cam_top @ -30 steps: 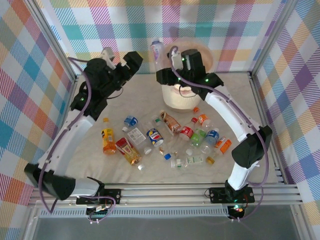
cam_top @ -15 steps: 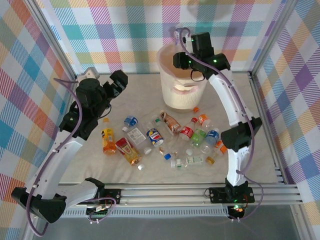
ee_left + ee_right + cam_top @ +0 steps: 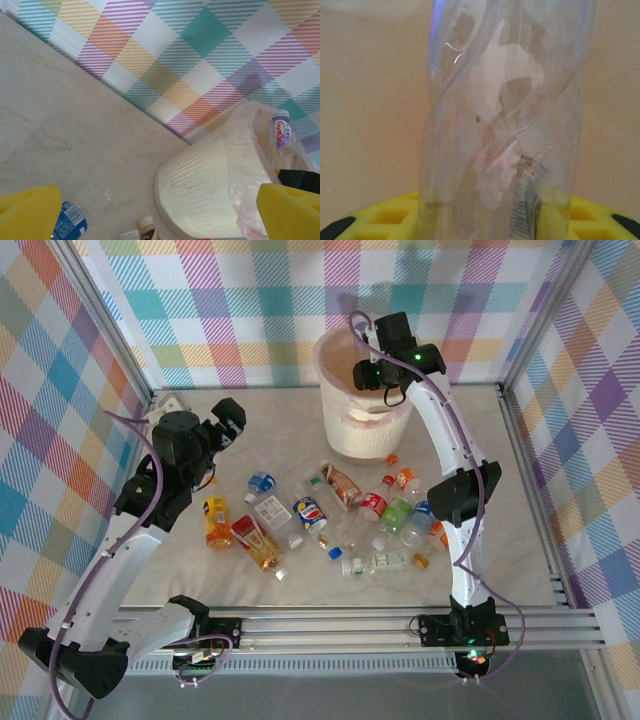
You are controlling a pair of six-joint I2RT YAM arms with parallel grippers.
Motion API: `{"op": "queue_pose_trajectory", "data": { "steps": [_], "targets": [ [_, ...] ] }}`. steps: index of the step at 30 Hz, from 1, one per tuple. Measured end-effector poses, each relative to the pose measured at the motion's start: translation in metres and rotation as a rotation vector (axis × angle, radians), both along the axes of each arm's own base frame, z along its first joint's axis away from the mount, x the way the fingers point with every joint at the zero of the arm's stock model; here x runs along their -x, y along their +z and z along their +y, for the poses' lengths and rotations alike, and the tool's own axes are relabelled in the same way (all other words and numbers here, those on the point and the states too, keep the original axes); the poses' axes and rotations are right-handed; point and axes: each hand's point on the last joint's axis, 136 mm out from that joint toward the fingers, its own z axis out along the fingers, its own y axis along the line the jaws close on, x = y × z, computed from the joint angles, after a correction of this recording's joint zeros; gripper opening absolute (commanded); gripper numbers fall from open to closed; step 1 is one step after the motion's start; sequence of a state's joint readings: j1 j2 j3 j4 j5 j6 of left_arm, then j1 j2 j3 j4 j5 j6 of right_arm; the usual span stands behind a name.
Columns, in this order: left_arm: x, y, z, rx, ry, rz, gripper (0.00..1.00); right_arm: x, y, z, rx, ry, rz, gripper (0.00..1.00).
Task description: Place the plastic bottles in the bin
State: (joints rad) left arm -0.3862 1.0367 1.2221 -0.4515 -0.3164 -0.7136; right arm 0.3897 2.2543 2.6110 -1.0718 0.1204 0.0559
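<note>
The clear plastic bottle is already over the bin's opening (image 3: pixel 346 358). Next, my right gripper therefore lowers slightly into the bin and spreads its fingers to release the bottle.
My right gripper (image 3: pixel 377 375) hangs over the mouth of the cream-white bin (image 3: pixel 352 436), shut on a clear plastic bottle (image 3: pixel 504 120) that stands between its yellow pads (image 3: pixel 395 216). In the left wrist view the same bottle (image 3: pixel 281 131), purple-labelled, sits inside the bin (image 3: pixel 210 190) at its rim. My left gripper (image 3: pixel 227 424) is open and empty, left of the bin, above the table. Several bottles lie mid-table: an orange one (image 3: pixel 216 521), a red-labelled one (image 3: pixel 258 543), a blue-labelled one (image 3: pixel 310 514), a brown one (image 3: pixel 343 484) and a green one (image 3: pixel 397 512).
Checked walls and metal frame posts (image 3: pixel 520 430) close in the table on three sides. A blue-labelled bottle (image 3: pixel 70 220) and an orange bottle (image 3: pixel 147 226) lie just in front of my left gripper (image 3: pixel 160 220). Bare marbled tabletop (image 3: pixel 270 430) lies between the left gripper and the bin.
The right gripper carried the bottle rightward over the bin's mouth and lowered it inside. The left arm drew back leftward and down, away from the bin.
</note>
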Motion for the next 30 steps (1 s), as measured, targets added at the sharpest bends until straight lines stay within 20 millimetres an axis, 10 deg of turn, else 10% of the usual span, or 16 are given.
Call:
{"op": "queue_pose_trajectory", "data": {
  "steps": [14, 30],
  "targets": [
    [-0.009, -0.04, 0.005, -0.023, 0.025, 0.109, 1.0, -0.008, -0.066, -0.006, 0.144, 0.048, 0.114, 0.58],
    [0.003, -0.116, 0.027, -0.071, 0.085, 0.337, 1.0, 0.004, -0.072, -0.005, 0.156, 0.089, 0.162, 0.85]
  ]
}}
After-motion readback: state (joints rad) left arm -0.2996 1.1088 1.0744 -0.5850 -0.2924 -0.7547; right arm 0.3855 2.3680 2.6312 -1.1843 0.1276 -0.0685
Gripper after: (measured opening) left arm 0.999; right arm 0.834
